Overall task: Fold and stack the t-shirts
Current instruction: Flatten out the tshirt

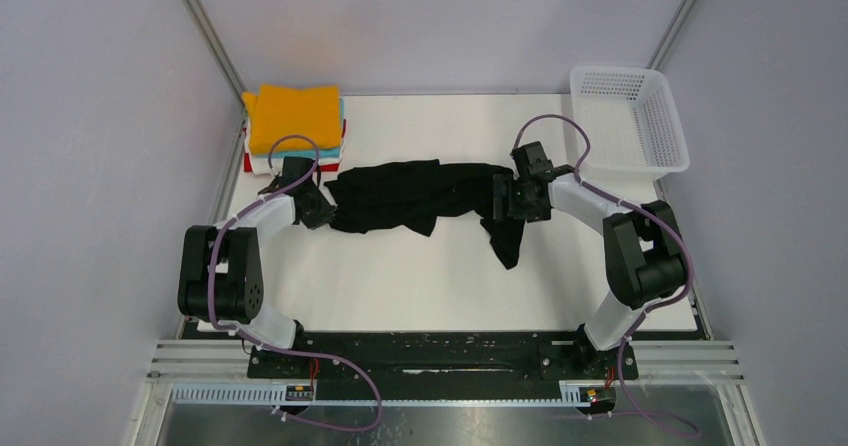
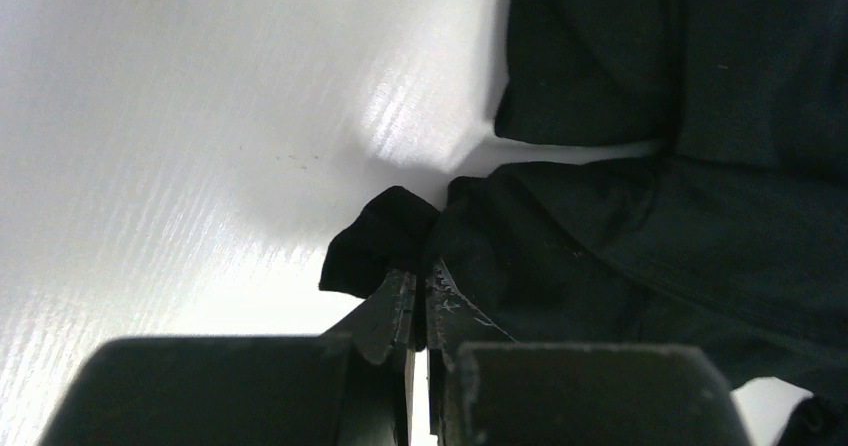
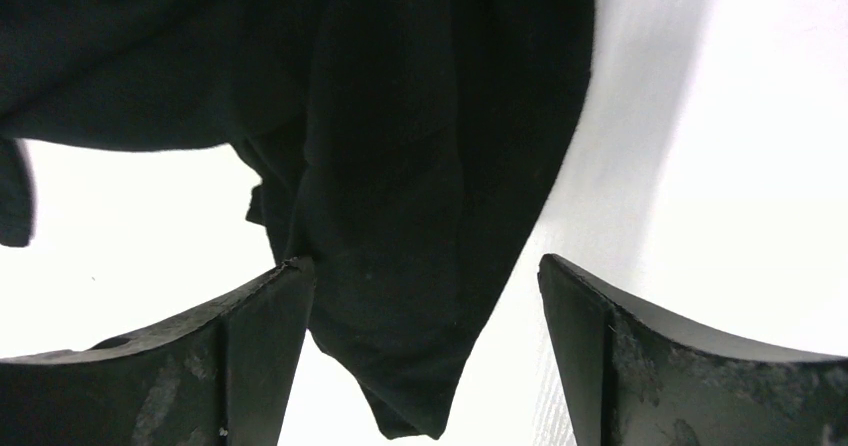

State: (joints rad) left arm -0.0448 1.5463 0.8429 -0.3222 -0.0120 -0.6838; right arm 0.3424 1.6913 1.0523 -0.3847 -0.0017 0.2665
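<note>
My open right gripper moves outward and down onto the black t-shirt's bunched end [image 1: 489, 177] [image 3: 425, 116] beyond the trailing corner next. Its fingers straddle only that narrow tail.
The black t-shirt [image 1: 420, 196] lies crumpled across the middle of the white table [image 1: 420, 286], with one end trailing toward the front. My left gripper [image 1: 322, 206] is at its left edge. In the left wrist view the gripper [image 2: 420, 284] is shut, its tips pinching a small fold of the black cloth [image 2: 385, 238]. My right gripper [image 1: 500, 198] is at the shirt's right end. In the right wrist view it [image 3: 425, 286] stands open, with a corner of the black shirt [image 3: 400, 146] lying on the table below, between its fingers [image 3: 260, 346]. A folded stack topped by an orange t-shirt [image 1: 295, 116] sits at the back left.
Teal, white and red folded edges show under the orange shirt [image 1: 343, 136]. A white mesh basket [image 1: 628, 118] stands at the back right corner. Grey walls and metal frame posts close in the table on three sides.
</note>
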